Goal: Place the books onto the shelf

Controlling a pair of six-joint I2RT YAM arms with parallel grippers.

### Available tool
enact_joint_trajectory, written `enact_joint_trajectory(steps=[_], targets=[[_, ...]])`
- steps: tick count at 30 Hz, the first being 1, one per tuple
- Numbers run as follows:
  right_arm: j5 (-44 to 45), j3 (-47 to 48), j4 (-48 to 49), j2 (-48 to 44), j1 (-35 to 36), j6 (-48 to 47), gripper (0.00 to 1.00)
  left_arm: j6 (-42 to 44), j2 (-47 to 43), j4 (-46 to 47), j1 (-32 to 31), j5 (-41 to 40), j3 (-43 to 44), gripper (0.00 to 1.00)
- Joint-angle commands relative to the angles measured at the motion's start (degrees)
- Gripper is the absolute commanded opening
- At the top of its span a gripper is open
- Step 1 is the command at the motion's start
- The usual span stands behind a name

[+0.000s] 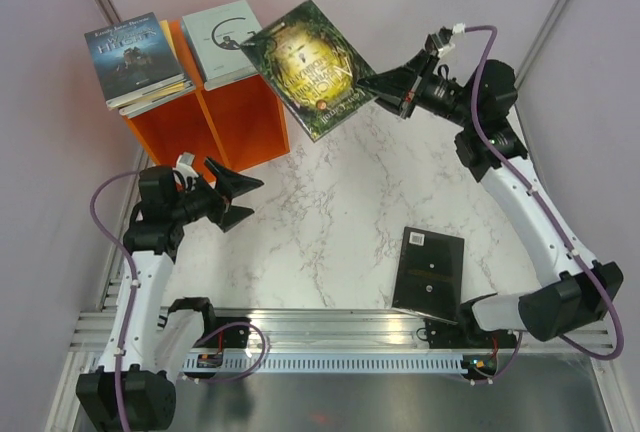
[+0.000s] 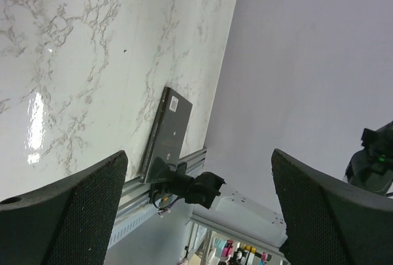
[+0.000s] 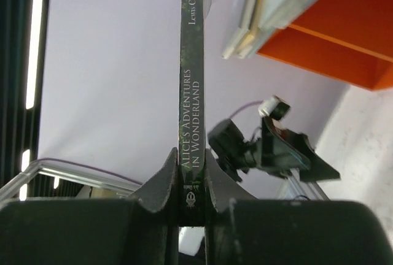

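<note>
Next, my right gripper moves outward and left in the top view, then lowers to release the green-gold book [image 1: 310,67] onto the pale grey book [image 1: 222,40], whose cover lies bare.
The orange shelf [image 1: 250,122] stands at the back left, and in the right wrist view it shows as an orange shelf [image 3: 334,29]. On its top lie a dark blue book [image 1: 135,52] and a pale grey book [image 1: 222,40]. My right gripper [image 1: 374,90] is shut on a green-gold book [image 1: 310,67], held tilted in the air beside the shelf's right side; the spine of this green-gold book [image 3: 191,81] sits clamped in the right gripper [image 3: 191,176]. A black book [image 1: 430,272] with a barcode sticker lies flat near the front edge. My left gripper [image 1: 253,199] is open and holds nothing.
In the left wrist view the wide-apart fingers [image 2: 67,216] frame the black book [image 2: 169,131] and the right arm's base [image 2: 190,186]. A metal rail [image 1: 330,332] runs along the front edge. Pale walls close in the back and sides.
</note>
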Motion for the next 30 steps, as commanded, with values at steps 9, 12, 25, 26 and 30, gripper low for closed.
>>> enact_joint_trajectory(steps=[9,12,25,26,30], targets=[[7.3,34.8,3.1,22.5,3.2,3.6,0.0,2.5,-7.0,-3.2,0.2,4.3,-7.1,0.99],[11.5,47.8,-4.7,30.6,5.3,0.6,0.0,2.5,-7.3,-3.1,0.3,4.4,-7.2,0.99],[26.3,64.9,-7.9,50.2,13.3,1.9,0.0,3.9,-8.3,-5.0,0.3,4.7,-6.4,0.98],[27.0,65.2,-7.9,50.5,13.7,2.0,0.0,4.0,-8.3,-5.2,0.2,4.8,-6.5,0.98],[30.1,65.2,-6.1,52.1,14.8,2.6,0.0,4.3,-8.1,-5.2,0.3,4.9,-6.5,0.98]])
